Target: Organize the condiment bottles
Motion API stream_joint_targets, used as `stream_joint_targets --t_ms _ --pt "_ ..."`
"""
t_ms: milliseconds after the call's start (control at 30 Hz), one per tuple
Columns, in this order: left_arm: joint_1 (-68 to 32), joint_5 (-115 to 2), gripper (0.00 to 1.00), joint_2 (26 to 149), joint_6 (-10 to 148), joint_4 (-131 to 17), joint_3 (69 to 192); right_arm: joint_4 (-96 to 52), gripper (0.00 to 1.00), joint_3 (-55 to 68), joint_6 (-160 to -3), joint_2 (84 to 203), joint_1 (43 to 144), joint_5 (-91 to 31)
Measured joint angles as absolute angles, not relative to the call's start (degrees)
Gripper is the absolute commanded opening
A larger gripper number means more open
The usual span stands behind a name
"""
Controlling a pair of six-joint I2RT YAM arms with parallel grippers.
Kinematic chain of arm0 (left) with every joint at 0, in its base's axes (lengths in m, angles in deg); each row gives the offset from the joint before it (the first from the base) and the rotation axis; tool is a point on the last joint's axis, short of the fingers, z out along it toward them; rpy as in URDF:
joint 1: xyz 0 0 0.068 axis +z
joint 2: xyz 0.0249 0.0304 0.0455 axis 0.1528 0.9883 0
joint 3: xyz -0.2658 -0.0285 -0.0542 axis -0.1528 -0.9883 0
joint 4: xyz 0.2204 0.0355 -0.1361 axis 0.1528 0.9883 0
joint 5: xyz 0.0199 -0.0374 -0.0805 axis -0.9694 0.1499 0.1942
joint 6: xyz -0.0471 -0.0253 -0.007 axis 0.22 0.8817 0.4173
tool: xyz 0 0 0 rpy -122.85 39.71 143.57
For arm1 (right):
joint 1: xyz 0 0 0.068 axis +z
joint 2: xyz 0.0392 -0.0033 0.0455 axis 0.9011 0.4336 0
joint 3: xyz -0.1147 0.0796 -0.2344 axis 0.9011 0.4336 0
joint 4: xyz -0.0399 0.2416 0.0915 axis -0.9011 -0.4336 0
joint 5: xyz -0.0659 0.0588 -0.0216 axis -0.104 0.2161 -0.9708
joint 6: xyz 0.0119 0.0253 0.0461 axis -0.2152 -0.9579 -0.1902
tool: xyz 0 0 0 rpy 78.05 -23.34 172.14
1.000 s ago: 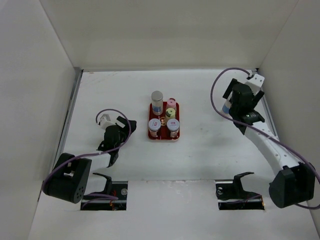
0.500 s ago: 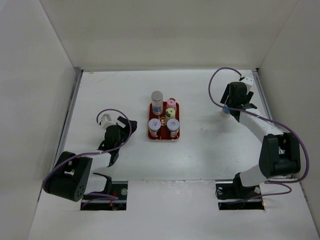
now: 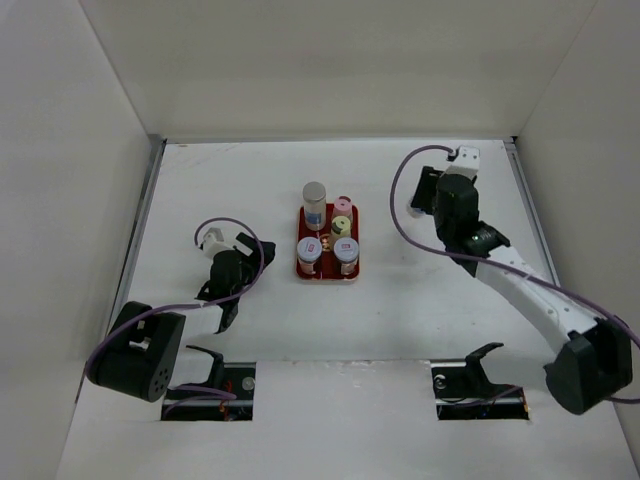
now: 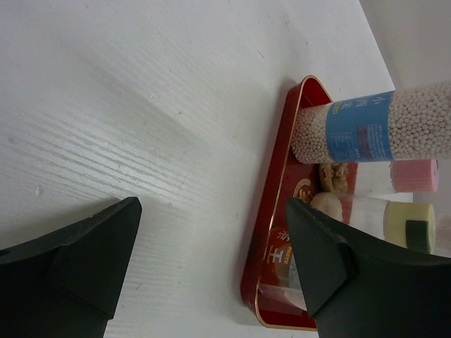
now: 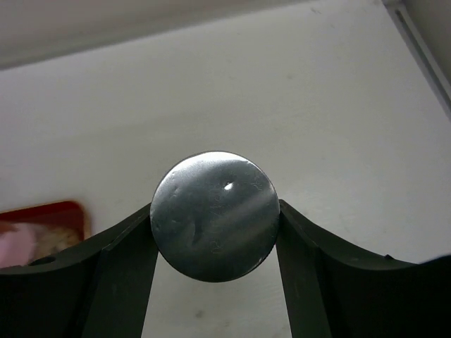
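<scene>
I need to move my right gripper to the left in the top view and lower it into the gap between the tall grey-capped bottle and silver-lidded jar (image 3: 315, 233), because that spot is empty.
A red tray (image 3: 328, 268) holds several condiment bottles: a tall grey-capped one (image 3: 314, 203), a pink-capped one (image 3: 344, 204), a yellow-green-capped shaker (image 3: 341, 226) and two silver-lidded jars (image 3: 309, 250) (image 3: 346, 249). My right gripper (image 5: 215, 213) is shut on another grey-capped bottle (image 5: 215, 232), seen cap-on between its fingers. In the top view that gripper (image 3: 432, 200) is right of the tray and the bottle partly shows below its fingers. My left gripper (image 4: 211, 246) is open and empty, left of the tray rim (image 4: 285, 176). The blue-labelled bottle (image 4: 366, 130) shows there.
White walls enclose the table on three sides, with a metal rail (image 3: 140, 235) along the left edge. The left arm (image 3: 225, 285) lies low on the left part of the table. Bare white tabletop (image 3: 400, 290) separates the tray and the right arm.
The right gripper has closed on the grey-capped bottle and moved left, away from the right wall toward the tray. The left arm has stayed still.
</scene>
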State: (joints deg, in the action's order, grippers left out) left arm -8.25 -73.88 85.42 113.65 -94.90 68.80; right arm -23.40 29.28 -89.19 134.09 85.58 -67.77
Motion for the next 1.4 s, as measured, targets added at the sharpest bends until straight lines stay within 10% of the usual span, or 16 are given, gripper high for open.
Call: stream_joint_targets --t_ms 500,1400 --pt "-7.7 -74.5 0.83 83.6 113.7 -95.1 68.8 -22.8 0.56 8.5 -88.5 145.2 115.1 -66.7" --pt "-7.4 -74.9 0.88 83.6 113.7 -95.1 68.8 -20.0 0.63 5.0 -86.1 169.2 117.6 -68.0"
